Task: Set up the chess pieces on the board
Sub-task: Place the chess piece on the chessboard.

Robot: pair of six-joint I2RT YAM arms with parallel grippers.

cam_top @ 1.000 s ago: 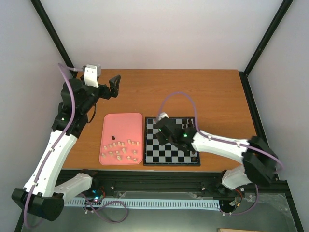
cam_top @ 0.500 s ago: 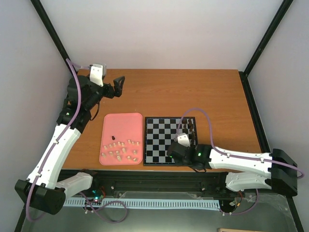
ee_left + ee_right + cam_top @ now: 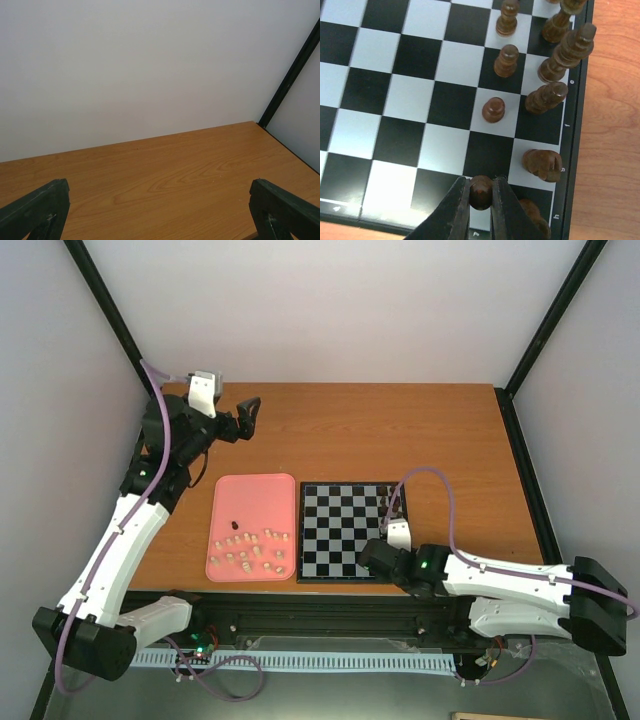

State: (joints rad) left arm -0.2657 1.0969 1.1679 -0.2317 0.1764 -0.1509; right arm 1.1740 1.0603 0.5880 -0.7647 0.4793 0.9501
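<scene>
Next, my right gripper moves slightly outward, then down, and releases the pawn on the empty dark square beside the knight, because the pawn row lacks one there.
The board lies right of centre, and several dark chess pieces stand along its right edge. My right gripper hovers low over the board's near right corner, shut on a dark brown pawn. In the right wrist view this pawn hangs over a near-edge square of the board, beside a dark knight and a standing pawn. My left gripper is open and empty above the bare table at the far left. Its fingers stand wide apart.
A pink tray lies left of the board, holding several pale pieces and one dark piece. Black frame posts rise at the back corners. White walls enclose the wooden table.
My right arm has swung from the board's far left part back to its near right corner, still holding the pawn. My left gripper has shifted slightly to the right.
</scene>
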